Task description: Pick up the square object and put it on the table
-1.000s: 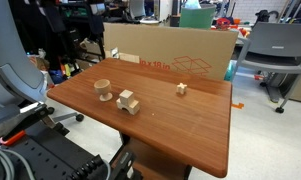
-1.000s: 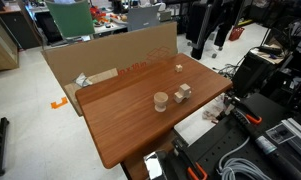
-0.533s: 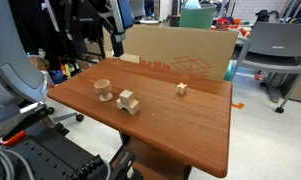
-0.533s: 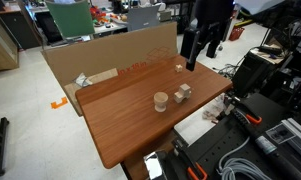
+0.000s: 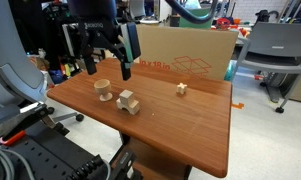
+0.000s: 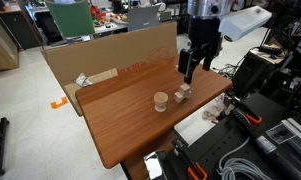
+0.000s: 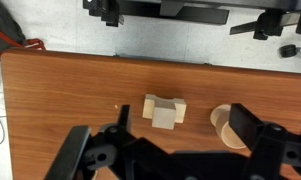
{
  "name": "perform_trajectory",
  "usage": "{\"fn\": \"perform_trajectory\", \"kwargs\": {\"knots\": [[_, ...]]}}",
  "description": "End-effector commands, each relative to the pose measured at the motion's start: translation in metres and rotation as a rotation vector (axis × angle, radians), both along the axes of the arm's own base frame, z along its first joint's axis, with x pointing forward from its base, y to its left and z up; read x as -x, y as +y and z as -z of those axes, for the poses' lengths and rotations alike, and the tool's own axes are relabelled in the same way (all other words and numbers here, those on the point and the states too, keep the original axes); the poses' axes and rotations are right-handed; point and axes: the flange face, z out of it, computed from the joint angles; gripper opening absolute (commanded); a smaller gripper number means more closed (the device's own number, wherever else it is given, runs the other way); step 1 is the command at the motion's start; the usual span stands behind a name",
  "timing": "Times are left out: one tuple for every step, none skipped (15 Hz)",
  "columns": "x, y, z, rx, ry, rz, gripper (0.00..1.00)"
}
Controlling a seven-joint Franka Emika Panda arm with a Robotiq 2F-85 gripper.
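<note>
My open gripper moves down next until its fingers are on either side of the square object's exposed sides. The square object (image 5: 125, 97) (image 7: 164, 117) stands below, atop the wider block.
The square object (image 7: 167, 116), a pale wooden cube, rests on a wider oblong wooden block (image 7: 150, 103) on the reddish-brown table (image 7: 60, 90). The stacked pair shows in both exterior views (image 5: 128, 101) (image 6: 183, 93). My gripper (image 7: 178, 118) is open and empty. It hangs above the table, its fingers apart on either side of the pair in the wrist view. In both exterior views the gripper (image 5: 108, 68) (image 6: 189, 72) is above and just behind the blocks, touching nothing.
A small round wooden cup (image 5: 103, 89) (image 6: 161, 100) (image 7: 227, 125) stands close beside the blocks. A pale wooden block (image 5: 181, 89) (image 6: 178, 68) lies farther off. A cardboard box wall (image 5: 190, 55) (image 6: 100, 55) lines one table edge. Chairs and equipment surround the table.
My arm has come in over the table and lowered toward the stacked blocks. The blocks and the cup have not moved.
</note>
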Motion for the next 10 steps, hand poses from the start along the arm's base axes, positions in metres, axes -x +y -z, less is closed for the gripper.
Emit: {"fn": "perform_trajectory", "kwargs": {"knots": [[-0.022,-0.009,0.015,0.006,0.009,0.008,1.00],[-0.025,-0.009,0.020,0.004,0.020,0.006,1.00],[-0.029,-0.006,0.026,0.007,0.027,0.005,1.00],[-0.032,-0.004,0.032,0.009,0.035,0.004,1.00],[-0.035,-0.003,0.038,0.012,0.044,0.003,1.00],[-0.038,-0.002,0.043,0.016,0.049,0.002,1.00],[-0.041,-0.002,0.048,0.020,0.056,0.003,1.00],[-0.044,-0.002,0.052,0.021,0.060,0.005,1.00],[-0.046,-0.002,0.056,0.020,0.067,0.006,1.00],[-0.048,-0.002,0.060,0.023,0.072,0.008,1.00]]}}
